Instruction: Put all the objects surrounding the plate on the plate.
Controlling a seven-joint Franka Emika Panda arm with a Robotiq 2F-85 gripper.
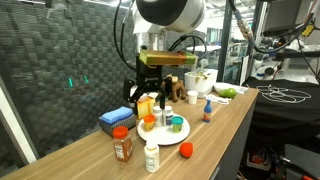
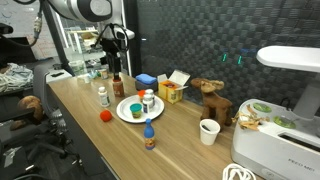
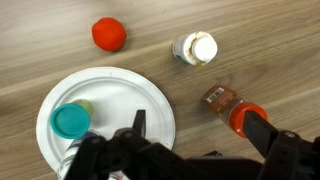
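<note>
The gripper will next move away from the jar and down over the pill bottle's white cap (image 1: 151,144) (image 3: 204,47), because the cap is below and toward the top of the wrist view.
The white plate (image 3: 110,105) lies on the wooden table and shows in both exterior views (image 1: 170,135) (image 2: 128,112). A teal cup (image 3: 72,122) (image 1: 177,124) and an orange cup (image 1: 149,122) stand on it. Beside the plate are a brown jar with an orange-red lid (image 3: 228,105) (image 1: 122,145) (image 2: 117,88), a white pill bottle (image 3: 194,48) (image 1: 152,157) (image 2: 102,96) and a red ball (image 3: 109,33) (image 1: 186,150) (image 2: 104,116). My gripper (image 3: 200,125) (image 1: 148,90) is open and empty above the table. One finger is over the jar's lid, the other over the plate's edge.
A folded blue cloth on a dark woven box (image 1: 116,118) (image 2: 146,79) and a yellow carton (image 1: 146,104) (image 2: 172,92) stand behind the plate. A small blue-capped bottle (image 1: 207,112) (image 2: 150,135), a white paper cup (image 2: 208,131) and a plush toy (image 2: 212,98) are further along the table.
</note>
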